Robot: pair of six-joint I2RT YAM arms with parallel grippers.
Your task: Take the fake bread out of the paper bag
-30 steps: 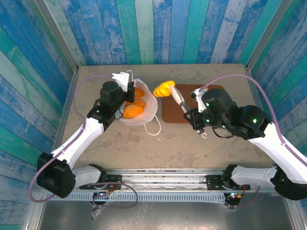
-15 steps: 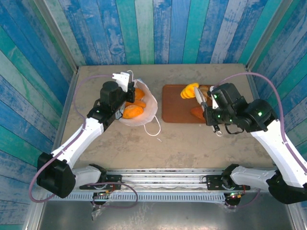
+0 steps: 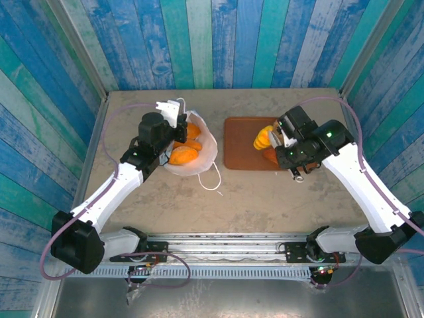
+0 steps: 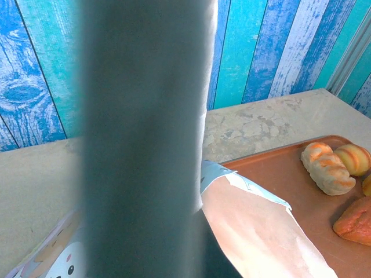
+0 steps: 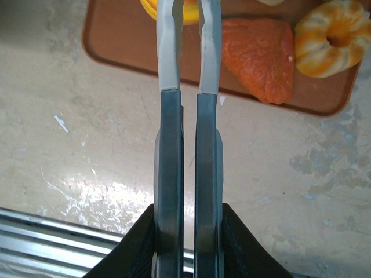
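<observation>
I will move my right gripper outward and down to the tray beside the orange loaf next and let go of the yellow piece, because bare tray is open there.
The white paper bag [image 3: 204,154] lies open at the table's left middle, with orange fake bread [image 3: 183,155] inside. My left gripper [image 3: 179,126] is shut on the bag's back rim; in the left wrist view a dark blurred finger [image 4: 145,145] stands beside the paper edge [image 4: 255,226]. My right gripper [image 3: 285,159] is shut on a yellow piece of fake bread [image 3: 263,138] over the brown tray [image 3: 240,147]. In the right wrist view the yellow piece [image 5: 152,8] sits at the tips of the right gripper [image 5: 186,8]. An orange loaf [image 5: 261,55] and a ring-shaped bun [image 5: 327,37] lie on the tray [image 5: 116,40].
The bag's cord handle [image 3: 213,180] trails onto the table toward the near edge. Blue plank walls close in the back and both sides. More buns [image 4: 327,168] rest on the tray's far part in the left wrist view.
My right arm carried the yellow bread rightward from beside the bag to above the tray's right part, then brought it lower. The left arm and the bag stayed still.
</observation>
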